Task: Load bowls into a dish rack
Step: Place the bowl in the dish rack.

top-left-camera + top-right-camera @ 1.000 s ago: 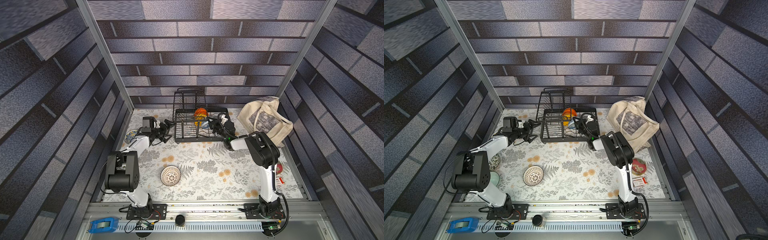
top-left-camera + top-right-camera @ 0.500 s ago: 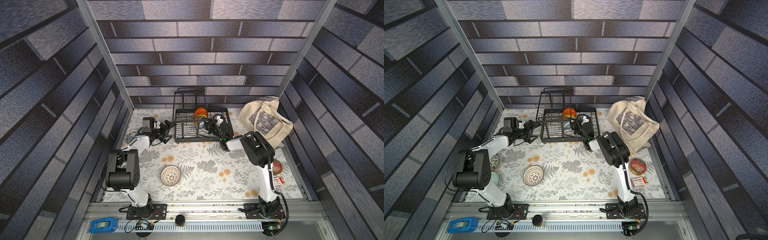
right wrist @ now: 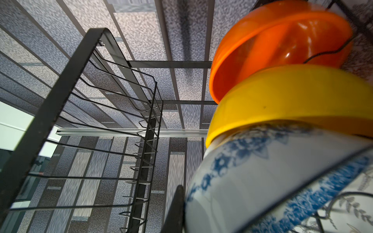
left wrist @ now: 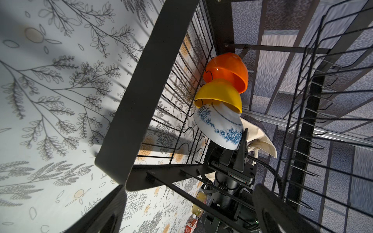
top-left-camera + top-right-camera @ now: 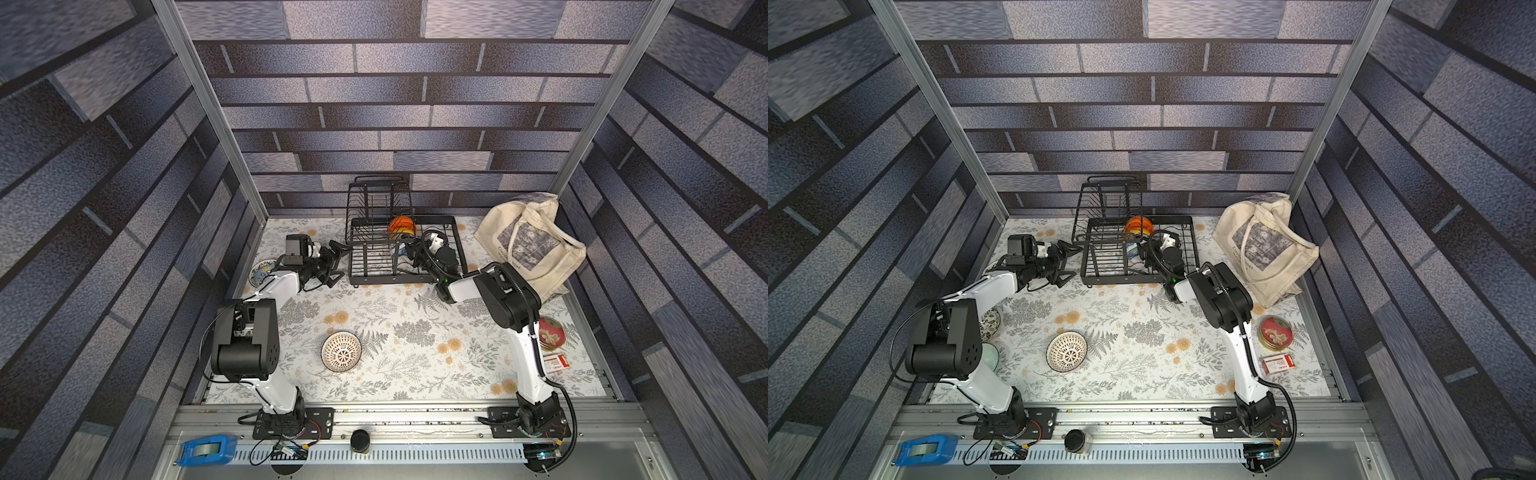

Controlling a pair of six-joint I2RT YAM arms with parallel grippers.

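Note:
The blue-and-white floral bowl already leans against its neighbour, so my right gripper should next lower it gently into the rack beside the yellow bowl and let go of its rim.
The black wire dish rack (image 5: 390,281) (image 5: 1121,283) stands at the back of the table. Inside it an orange bowl (image 4: 228,68) (image 3: 272,40) and a yellow bowl (image 4: 220,94) (image 3: 292,96) lean on edge against the dividers. My right gripper (image 5: 409,258) (image 5: 1144,254) reaches into the rack, shut on the rim of a blue-and-white floral bowl (image 4: 220,127) (image 3: 262,181), which rests tilted against the yellow one. My left gripper (image 5: 336,264) (image 5: 1068,266) hangs open and empty just off the rack's left end. A white lattice bowl (image 5: 341,351) (image 5: 1067,351) sits on the table.
A blue-yellow bowl (image 5: 261,270) lies by the left wall, and a dark leafy bowl (image 5: 990,324) lies behind my left arm. A cream tote bag (image 5: 528,245) fills the back right corner. A red tin (image 5: 550,332) and a small red box (image 5: 555,363) lie near the right edge.
My right gripper has carried the floral bowl leftward inside the rack, up against the yellow bowl. The left arm has stayed still.

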